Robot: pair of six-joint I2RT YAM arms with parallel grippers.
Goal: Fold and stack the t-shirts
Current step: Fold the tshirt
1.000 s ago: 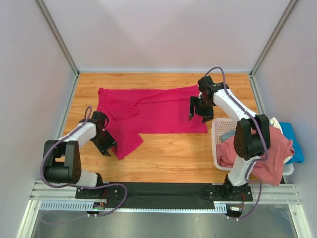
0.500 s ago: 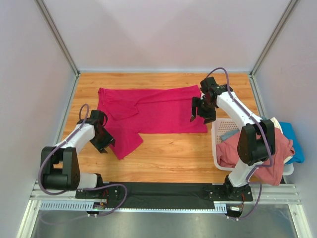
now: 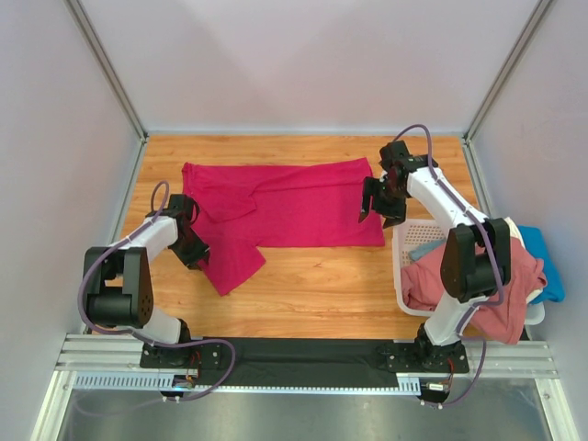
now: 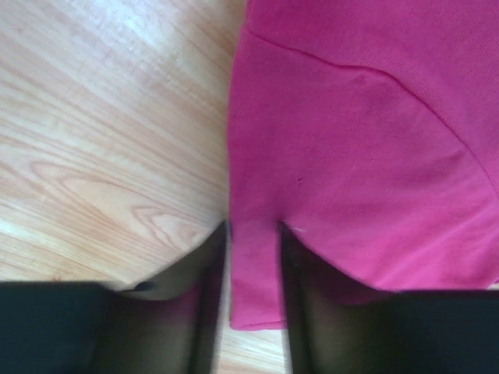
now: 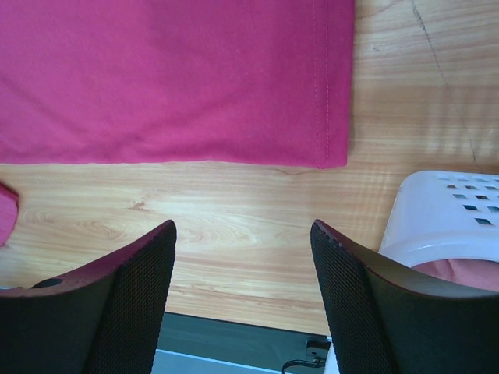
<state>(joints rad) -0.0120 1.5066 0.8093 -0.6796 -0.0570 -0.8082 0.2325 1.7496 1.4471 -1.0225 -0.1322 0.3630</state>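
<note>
My right gripper has only bare wood between its open fingers. It needs to turn while it goes down onto the shirt's near corner by the basket [image 3: 378, 240] [image 5: 334, 156].
A magenta-red t-shirt [image 3: 285, 207] lies spread on the wooden table, with one sleeve folded down at the front left. My left gripper [image 3: 198, 254] is at that sleeve's left edge. In the left wrist view its fingers straddle a narrow strip of the sleeve hem [image 4: 253, 265], which lies flat and unpinched between them, so the gripper [image 4: 253, 230] is open but narrow. My right gripper [image 3: 377, 213] hovers open over the shirt's right front corner [image 5: 331, 148]. Bare wood shows between the fingers of that gripper [image 5: 243, 234]. A dusty pink t-shirt [image 3: 478, 285] is heaped in the basket, with a blue one [image 3: 549, 266] behind it.
A white lattice basket [image 3: 402, 243] stands at the right edge of the table, close beside my right gripper, and its corner [image 5: 444, 210] shows in the right wrist view. Grey walls enclose the table on three sides. A dark rail runs along the near edge.
My left gripper has moved back along the sleeve's left edge, and its jaws have narrowed. My right gripper has drifted slightly right and back, still open.
</note>
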